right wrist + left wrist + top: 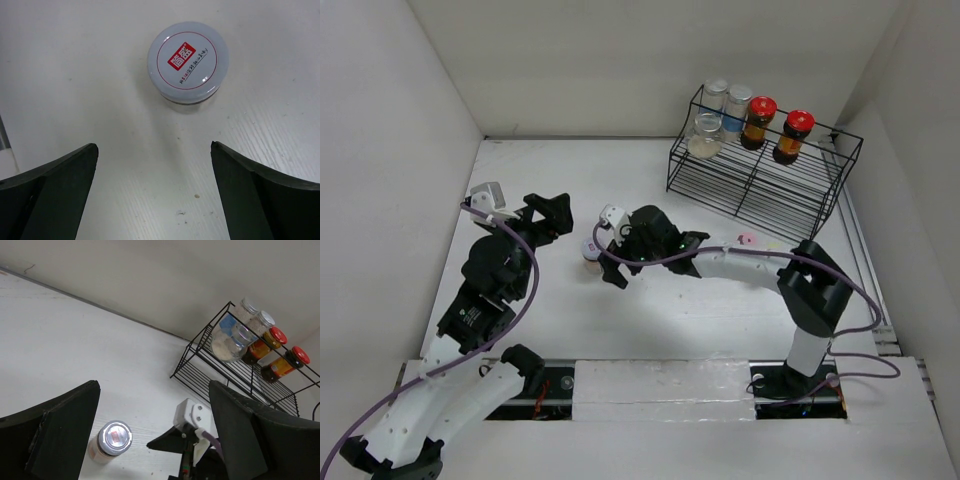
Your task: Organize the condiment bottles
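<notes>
Only bare table shows between its open fingers, so next my right gripper should lower and slide to the left in the top view around the small silver-lidded jar.
A small silver-lidded jar stands upright on the white table. My right gripper hovers just beside and above it, jaws wide open with only bare table between them. My left gripper is open too, a little to the jar's left and holding nothing. On the black wire rack stand two red-lidded amber bottles, two silver-lidded clear ones and a wide clear jar. A pink-capped bottle peeks out behind my right arm.
White walls enclose the table on the left, back and right. The rack fills the back right corner, its lower shelf bare. My right arm's forearm stretches across the table's middle, its elbow near the right side.
</notes>
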Tool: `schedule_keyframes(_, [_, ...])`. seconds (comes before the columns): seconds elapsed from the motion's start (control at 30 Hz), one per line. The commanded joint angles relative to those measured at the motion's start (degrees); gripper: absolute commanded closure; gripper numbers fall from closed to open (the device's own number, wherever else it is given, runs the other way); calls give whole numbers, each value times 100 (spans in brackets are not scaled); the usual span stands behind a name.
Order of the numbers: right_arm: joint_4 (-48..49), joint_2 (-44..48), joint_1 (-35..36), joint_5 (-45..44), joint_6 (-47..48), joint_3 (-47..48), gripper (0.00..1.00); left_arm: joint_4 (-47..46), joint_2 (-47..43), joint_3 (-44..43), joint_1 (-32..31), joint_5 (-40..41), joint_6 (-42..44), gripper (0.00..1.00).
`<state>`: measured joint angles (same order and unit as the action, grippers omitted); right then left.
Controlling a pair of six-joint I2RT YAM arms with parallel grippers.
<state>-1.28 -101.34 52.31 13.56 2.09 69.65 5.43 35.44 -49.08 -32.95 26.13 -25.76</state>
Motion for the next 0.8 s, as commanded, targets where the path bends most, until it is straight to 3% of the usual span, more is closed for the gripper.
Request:
schedule_keyframes(0.0, [418,-122,77,16,134,215,0,-209,7,-23,8,6,80,14])
schedule_keyframes(0.17, [865,-850,77,-503,134,593,0,-209,68,-23,8,-55,80,14])
schedule_keyframes(0.43, [1867,-1573,77,-364,-156,1059,3,-209,68,-75,8,-108,80,14])
schedule_keyframes(0.57, [2228,-1652,77,-258,-358,1060,34,-209,68,-75,8,-108,80,14])
schedule_keyframes(0.6, [2281,-1565,77,-310,-428,990,48,-209,68,-75,8,-108,80,14])
schedule_keyframes(0.77, [2535,-99,-115,-556,-604,410,52,-209,121,-75,8,-108,80,14])
